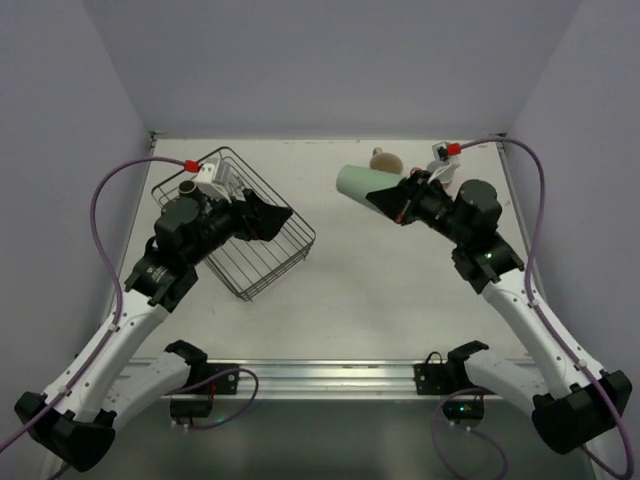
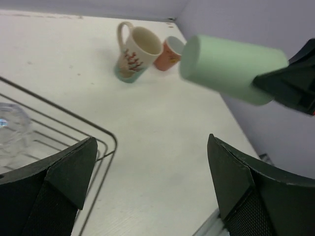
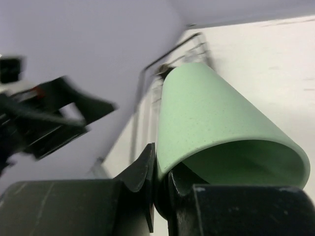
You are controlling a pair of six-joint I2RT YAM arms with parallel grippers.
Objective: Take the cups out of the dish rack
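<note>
I hold the green cup (image 1: 358, 182) sideways, so my right gripper will next tilt fingers-down and lower to the tabletop beside the salmon-pink mug to release.
My right gripper (image 1: 388, 198) is shut on the rim of a pale green cup (image 1: 358, 182), held sideways in the air right of the dish rack (image 1: 268, 266). In the right wrist view one finger sits inside the green cup (image 3: 211, 113) and one outside, at the right gripper (image 3: 162, 169). My left gripper (image 1: 276, 222) hangs open over the rack's right end, holding nothing. From the left wrist, the left gripper (image 2: 151, 147) frames bare table, with the green cup (image 2: 229, 69) beyond. A clear glass (image 2: 12, 129) lies inside the rack (image 2: 101, 135).
A cream patterned mug (image 2: 135, 54) and a salmon-pink mug (image 2: 170, 53) stand together at the far right of the table. The cream mug (image 1: 383, 160) is just behind the held cup. Walls close the table in on three sides.
</note>
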